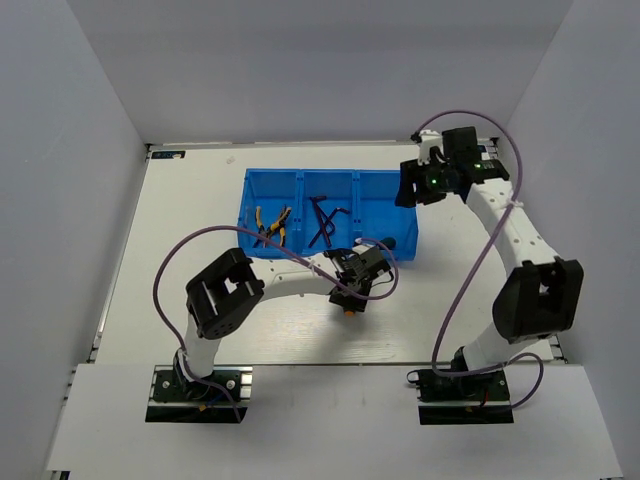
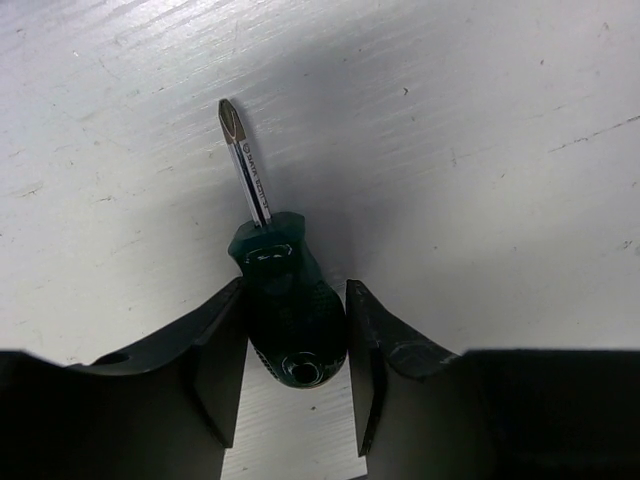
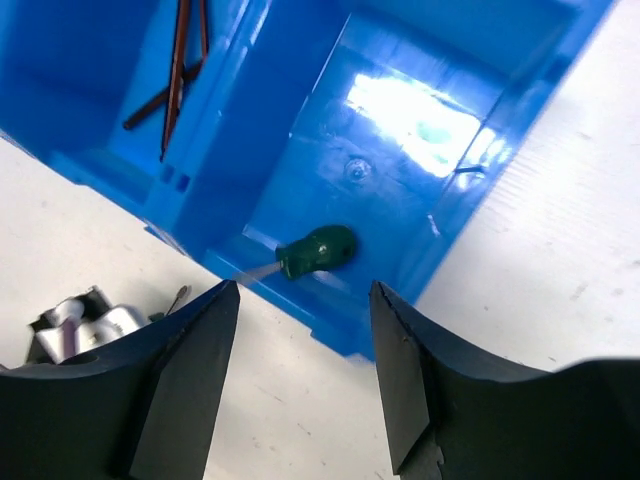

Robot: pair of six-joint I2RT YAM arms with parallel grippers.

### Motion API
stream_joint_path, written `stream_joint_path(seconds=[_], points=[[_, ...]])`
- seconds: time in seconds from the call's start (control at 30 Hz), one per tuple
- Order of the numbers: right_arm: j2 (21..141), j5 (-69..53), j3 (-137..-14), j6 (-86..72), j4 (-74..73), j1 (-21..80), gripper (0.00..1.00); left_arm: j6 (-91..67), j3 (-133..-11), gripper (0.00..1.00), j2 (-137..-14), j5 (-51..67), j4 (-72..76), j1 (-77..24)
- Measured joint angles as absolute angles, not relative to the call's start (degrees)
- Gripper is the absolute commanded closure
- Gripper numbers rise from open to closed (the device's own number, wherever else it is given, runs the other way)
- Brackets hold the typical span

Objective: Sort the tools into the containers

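Observation:
I will next lift the stubby screwdriver (image 2: 285, 305) with my left gripper. I will carry it outward over the empty bottom of the bin, beyond the similar green-handled tool in the bin's end section.
My left gripper (image 1: 348, 297) is shut on the stubby screwdriver (image 2: 285, 305), with the dark green handle between both fingers and the shaft pointing away over the white table. It is just in front of the blue bin (image 1: 300, 173). Yellow-handled pliers (image 1: 270, 225) lie in the left compartment and dark hex keys (image 1: 325, 220) in the middle one. A small green-handled screwdriver (image 3: 318, 250) lies in the right compartment. My right gripper (image 3: 304, 290) is open and empty above the bin's right edge (image 3: 430, 220).
The bin stands at the middle back of the white table (image 1: 180, 230), which has white walls around it. The left arm (image 1: 225, 290) reaches across the table's near middle. The right arm (image 1: 520, 250) runs along the right side.

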State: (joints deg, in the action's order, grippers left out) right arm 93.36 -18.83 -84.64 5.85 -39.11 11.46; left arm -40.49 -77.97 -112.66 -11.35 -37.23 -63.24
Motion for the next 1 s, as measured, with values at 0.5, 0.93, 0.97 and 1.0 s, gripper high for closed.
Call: stream_joint_path(seconds=[0.5,0.93,0.97,1.0], points=[[78.06,-8.40,-66.02,6.09,-39.16,-0.14,1.00,-36.18,-93.41,0.96,-113.10,-12.27,-40.47,-62.89],[73.73,-9.08,-54.89,7.40,-39.46,-7.09,0.36,-29.04,-127.83,0.45,-130.21,-20.93,-46.48,-58.22],[73.32,-9.56,-54.52,7.88,-39.48,-7.31,0.34,-28.67,-127.83,0.41,-131.48,-21.02,-47.18,-57.76],[72.84,-10.33,-54.13,8.12,-39.53,-7.62,0.34,-28.40,-127.83,0.36,-132.84,-21.04,-47.94,-57.19]])
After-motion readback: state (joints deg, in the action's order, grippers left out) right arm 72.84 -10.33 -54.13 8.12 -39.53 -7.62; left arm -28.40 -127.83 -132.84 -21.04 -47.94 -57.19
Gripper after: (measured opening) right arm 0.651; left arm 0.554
